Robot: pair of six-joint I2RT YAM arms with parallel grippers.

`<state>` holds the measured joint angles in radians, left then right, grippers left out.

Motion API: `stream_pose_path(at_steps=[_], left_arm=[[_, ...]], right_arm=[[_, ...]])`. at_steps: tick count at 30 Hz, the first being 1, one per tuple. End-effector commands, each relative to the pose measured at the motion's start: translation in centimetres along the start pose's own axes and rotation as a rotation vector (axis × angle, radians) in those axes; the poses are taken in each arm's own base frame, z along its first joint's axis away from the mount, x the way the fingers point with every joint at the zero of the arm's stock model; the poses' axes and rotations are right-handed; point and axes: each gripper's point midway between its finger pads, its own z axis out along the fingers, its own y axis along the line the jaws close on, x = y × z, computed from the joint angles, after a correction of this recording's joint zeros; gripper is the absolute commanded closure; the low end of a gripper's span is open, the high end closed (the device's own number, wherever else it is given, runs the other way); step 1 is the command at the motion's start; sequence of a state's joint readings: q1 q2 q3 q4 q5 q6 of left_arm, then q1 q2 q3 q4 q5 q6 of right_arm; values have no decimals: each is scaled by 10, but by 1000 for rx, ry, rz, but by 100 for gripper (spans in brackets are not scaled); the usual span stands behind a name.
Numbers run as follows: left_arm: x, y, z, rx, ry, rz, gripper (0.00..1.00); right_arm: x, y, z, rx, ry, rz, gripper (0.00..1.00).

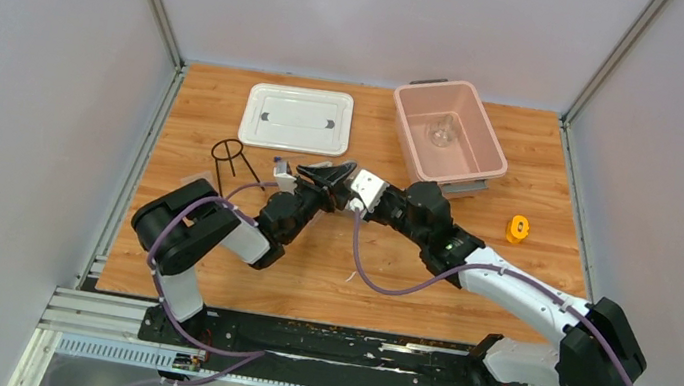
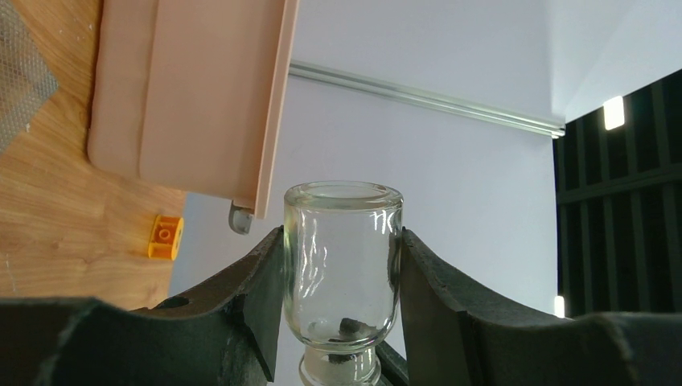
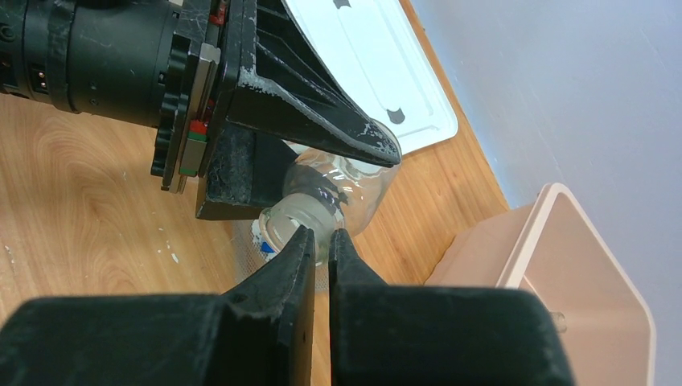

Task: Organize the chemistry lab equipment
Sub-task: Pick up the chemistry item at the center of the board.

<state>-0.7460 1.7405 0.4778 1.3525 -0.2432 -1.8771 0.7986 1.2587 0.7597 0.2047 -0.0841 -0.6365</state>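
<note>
The right gripper moves outward over the pink bin next, then down to release the bottle (image 2: 342,257) on the bin's bare bottom, since a clear glass item already sits there.
A small, empty clear glass bottle (image 2: 342,257) sits between the fingers (image 2: 257,281) of my left gripper (image 2: 342,241), which is shut on its body. Both arms meet over the table's middle (image 1: 337,182). My right gripper (image 3: 320,237) is shut on the rim of the bottle's neck (image 3: 281,225), its fingertips almost together. The bottle (image 3: 362,189) lies sideways above a wire-mesh square with a white and blue patch (image 3: 256,238). The black wire ring tripod (image 1: 232,159) stands left of the grippers. The tube rack and tubes are out of view.
The pink bin (image 1: 406,136) stands at the back right with a clear glass item (image 1: 442,131) in it. Its white lid (image 1: 297,118) lies at the back centre. A small orange object (image 1: 517,228) sits right of the arms.
</note>
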Motion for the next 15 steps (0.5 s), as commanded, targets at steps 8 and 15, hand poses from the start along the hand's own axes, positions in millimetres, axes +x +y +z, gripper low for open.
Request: stream_pose_path(at_steps=[8,15], left_arm=[[27,-33,-1,154,117,-38,69],[34,-36,0,158,148,-7,47]], right_arm=[[-18,-23,-7,95,-36,25,100],[-18,-37,-12,166,-18,19,100]])
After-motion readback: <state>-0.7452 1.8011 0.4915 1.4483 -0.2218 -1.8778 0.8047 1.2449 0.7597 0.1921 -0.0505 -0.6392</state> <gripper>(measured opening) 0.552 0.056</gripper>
